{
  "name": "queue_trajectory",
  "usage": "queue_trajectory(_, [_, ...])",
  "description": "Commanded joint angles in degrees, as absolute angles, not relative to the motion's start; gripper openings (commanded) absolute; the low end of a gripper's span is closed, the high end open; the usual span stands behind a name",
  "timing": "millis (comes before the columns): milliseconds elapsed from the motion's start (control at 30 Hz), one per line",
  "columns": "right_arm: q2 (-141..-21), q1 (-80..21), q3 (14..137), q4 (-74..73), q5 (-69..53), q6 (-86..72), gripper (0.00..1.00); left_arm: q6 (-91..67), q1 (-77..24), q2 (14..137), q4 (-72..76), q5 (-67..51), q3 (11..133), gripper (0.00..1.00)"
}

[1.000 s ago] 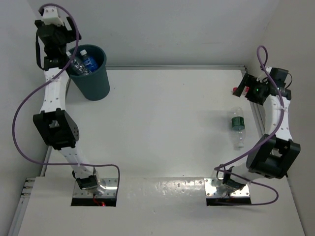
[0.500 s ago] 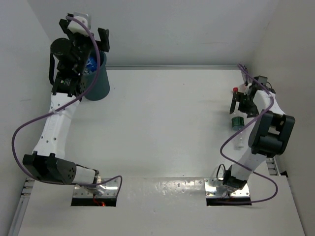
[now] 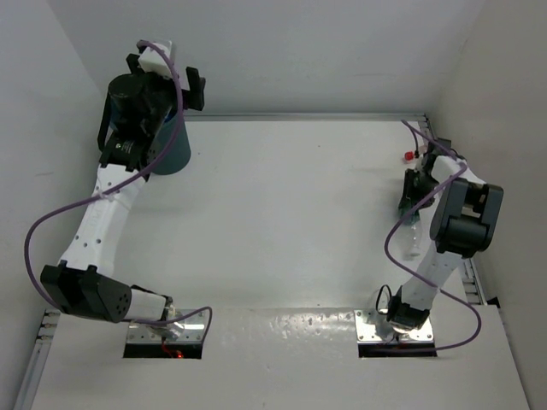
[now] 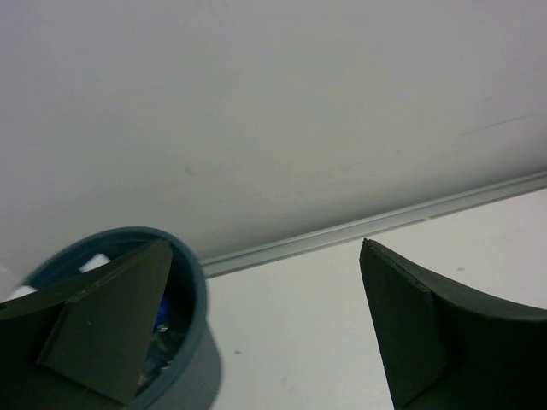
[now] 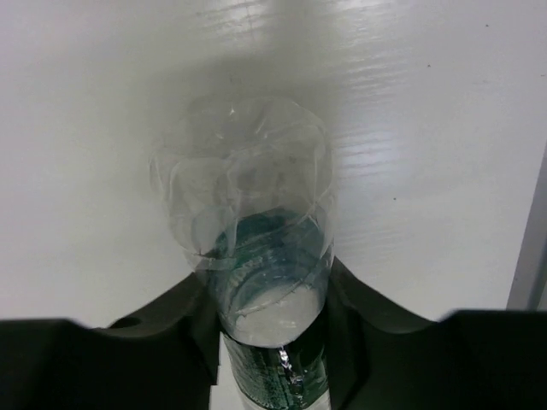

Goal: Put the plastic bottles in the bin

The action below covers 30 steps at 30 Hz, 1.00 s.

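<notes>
Since the held bottle is far from the bin, to the right of my left gripper in the top view, I will turn and swing that gripper toward it.
A clear plastic bottle with a green label lies on the table at the right, and my right gripper is shut on its labelled middle. From above, only its clear end shows below the right gripper. The dark teal bin stands at the back left, half hidden by my left arm. My left gripper hangs open and empty above the bin's right rim. In the left wrist view, bottles with blue labels lie inside the bin, to the left of the open left gripper.
A clear bottle with a red cap and label lies near the back right corner, just behind the right gripper. A metal rail runs along the back wall. Another rail edges the table on the right, close to the right arm.
My right gripper came down over the green-label bottle and shut on it. My left arm swung right from over the bin's left side to its right rim, still open.
</notes>
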<state>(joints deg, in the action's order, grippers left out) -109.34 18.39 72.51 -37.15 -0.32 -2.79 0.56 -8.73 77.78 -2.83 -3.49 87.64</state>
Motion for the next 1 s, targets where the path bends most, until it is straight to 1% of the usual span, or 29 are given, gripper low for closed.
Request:
queue_trajectory(0, [-108.29, 17.84, 74.61, -37.77, -5.08, -2.11, 0.26, -6.82, -7.74, 75.67, -2.99, -10.85, 86.93, 1.00])
queue_trajectory(33, [-107.59, 17.75, 75.66, -38.58, -9.01, -2.20, 0.23, -9.12, -6.78, 75.67, -2.99, -14.12, 86.92, 0.99])
queue_trajectory(67, [-105.40, 17.84, 76.63, -39.45, -15.23, -2.63, 0.22, -14.27, -4.85, 75.06, -1.34, -17.80, 85.71, 0.99])
queue_trajectory(100, [-104.08, 17.41, 76.81, -39.20, -18.51, -3.59, 0.22, -17.11, -4.05, 75.06, 0.33, -22.37, 84.48, 0.97])
queue_trajectory(133, [-100.93, 16.79, 76.73, -38.76, -21.59, -5.52, 0.19, -20.10, -3.43, 74.54, 2.35, -32.07, 81.59, 0.97])
queue_trajectory(167, [-97.77, 16.27, 77.08, -37.45, -31.02, -7.63, 0.18, -23.09, -3.43, 74.53, 6.46, -36.43, 80.08, 0.95])
queue_trajectory(200, [-96.43, 14.08, 77.78, -36.40, -33.72, -8.86, 0.16, -28.51, -4.30, 74.53, 8.16, -39.87, 78.76, 0.93])
queue_trajectory(233, [-92.76, 11.19, 78.48, -35.60, -38.01, -11.84, 0.14, -30.74, -5.26, 74.53, 9.65, -44.17, 76.57, 0.93])
queue_trajectory(300, [-90.89, 5.91, 81.38, -33.07, -42.79, -14.23, 0.13, -37.05, -8.08, 74.53, 15.34, -46.57, 74.54, 0.92])
queue_trajectory(333, [-88.09, 0.76, 81.39, -29.74, -45.24, -18.68, 0.12, -38.83, -9.04, 74.53, 17.03, -47.80, 73.75, 0.92])
queue_trajectory(400, [-86.06, -3.23, 81.04, -25.42, -46.31, -22.13, 0.10, -41.30, -11.59, 75.05, 20.11, -48.43, 73.13, 0.92])
queue_trajectory(433, [-83.78, -7.78, 80.77, -19.14, -46.32, -26.06, 0.09, -42.09, -12.47, 75.06, 20.82, -49.99, 73.13, 0.92])
queue_trajectory(567, [-82.88, -15.63, 83.40, -13.63, -44.39, -28.65, 0.06, -41.58, -16.17, 77.07, 20.04, -50.54, 75.76, 0.94])
queue_trajectory(633, [-82.71, -19.14, 85.07, -10.64, -43.77, -29.97, 0.05, -41.57, -16.70, 77.08, 19.51, -50.54, 76.64, 0.97])
queue_trajectory(733, [-82.27, -22.23, 86.48, -8.71, -41.75, -29.62, 0.02, -41.57, -16.70, 77.61, 19.51, -49.83, 77.87, 0.97])
queue_trajectory(933, [-82.09, -25.05, 86.57, -7.64, -42.27, -30.32, 0.01, -42.71, -18.36, 78.13, 21.18, -49.75, 79.45, 0.97])
queue_trajectory(967, [-82.18, -25.74, 86.75, -7.65, -42.36, -30.32, 0.01, -42.71, -18.37, 78.13, 21.18, -50.27, 79.45, 0.96])
